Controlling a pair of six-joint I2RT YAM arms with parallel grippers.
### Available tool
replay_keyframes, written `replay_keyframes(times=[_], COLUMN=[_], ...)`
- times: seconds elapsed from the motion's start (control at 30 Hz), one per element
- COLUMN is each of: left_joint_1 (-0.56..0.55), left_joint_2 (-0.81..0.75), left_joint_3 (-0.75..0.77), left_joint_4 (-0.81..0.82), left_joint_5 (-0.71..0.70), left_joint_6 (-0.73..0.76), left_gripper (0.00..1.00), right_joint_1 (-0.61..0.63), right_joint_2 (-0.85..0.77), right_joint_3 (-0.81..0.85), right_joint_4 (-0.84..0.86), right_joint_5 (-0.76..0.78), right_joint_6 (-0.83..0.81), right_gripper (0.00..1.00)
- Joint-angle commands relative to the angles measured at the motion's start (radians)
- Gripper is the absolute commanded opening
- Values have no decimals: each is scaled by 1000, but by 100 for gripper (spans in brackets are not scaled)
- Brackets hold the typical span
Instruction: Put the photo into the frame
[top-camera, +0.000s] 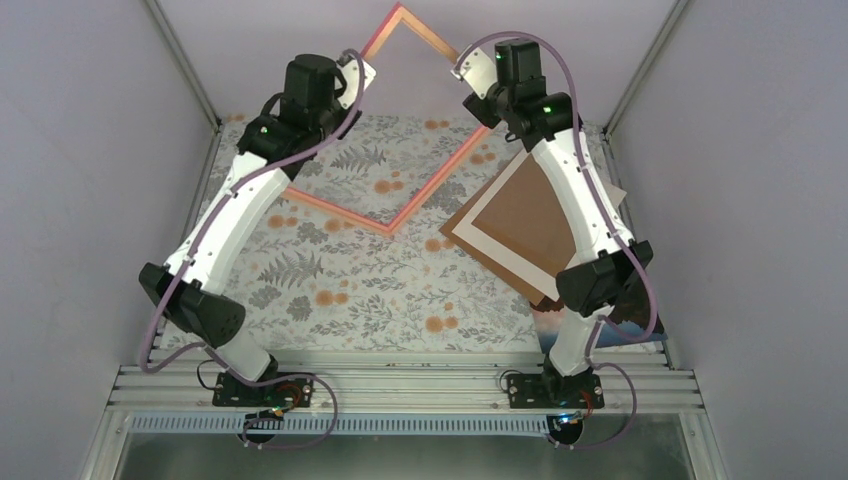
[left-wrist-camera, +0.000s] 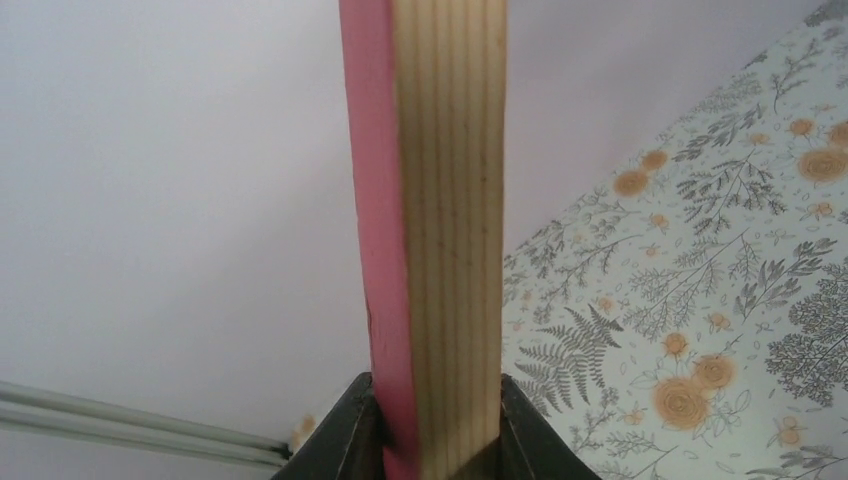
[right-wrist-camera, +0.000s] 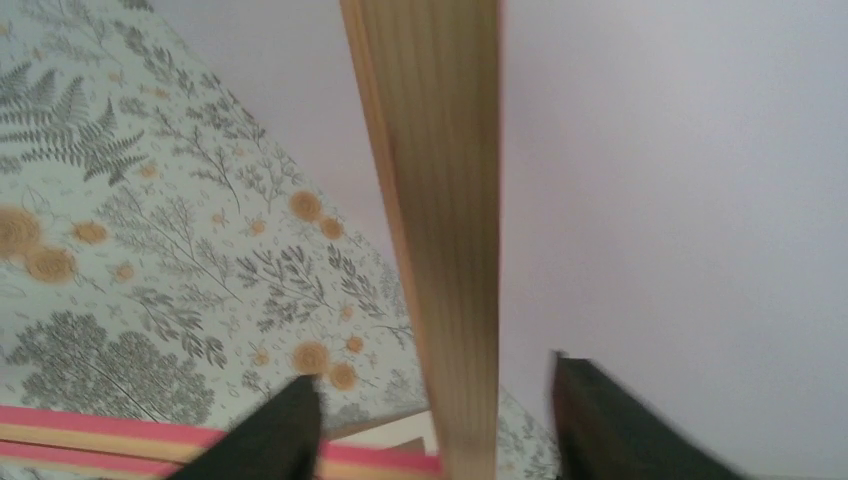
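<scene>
The frame (top-camera: 440, 180) is tilted up. I will next bring my left gripper down to the left in the top view and turn the frame flat onto the cloth.
The pink frame (top-camera: 440, 180) stands tilted up on one corner over the back of the table, like a diamond. My left gripper (top-camera: 350, 85) is shut on its upper left rail. In the left wrist view both black fingers press the pink-and-wood rail (left-wrist-camera: 450, 200) at the gripper (left-wrist-camera: 437, 420). My right gripper (top-camera: 470, 75) is at the upper right rail. Its jaws stand open, with the wooden rail (right-wrist-camera: 440, 200) between them at the gripper (right-wrist-camera: 435, 385), touching neither finger. A bluish edge of the photo (top-camera: 548, 322) shows at the front right, mostly hidden under the right arm.
A brown backing board (top-camera: 530, 215) with a white mat (top-camera: 480, 238) on it lies at the right, under the right arm. A floral cloth (top-camera: 340, 290) covers the table. Grey walls close in the back and both sides.
</scene>
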Motion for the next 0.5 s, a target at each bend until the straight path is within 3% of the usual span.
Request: replay_keyframes(times=[0.0, 0.07, 0.1, 0.3, 0.47], left_joint_1=[81, 137, 146, 244, 395], left_joint_2=[81, 95, 95, 90, 101], left_joint_3=[99, 108, 97, 38, -63], left_joint_4=[-175, -203, -203, -219, -229], left_joint_5=[92, 192, 197, 356, 560], left_joint_6=[-183, -249, -270, -385, -472], left_gripper=[2, 2, 2, 3, 2], right_joint_1=[14, 15, 14, 7, -25], right_joint_2=[-26, -56, -79, -279, -339], right_joint_3=[23, 6, -21, -254, -349], right_joint_4=[59, 78, 97, 259, 267], right_joint_5=[-21, -64, -87, -223, -279], right_joint_6=[61, 86, 93, 139, 207], right_gripper=[79, 98, 100, 100, 100])
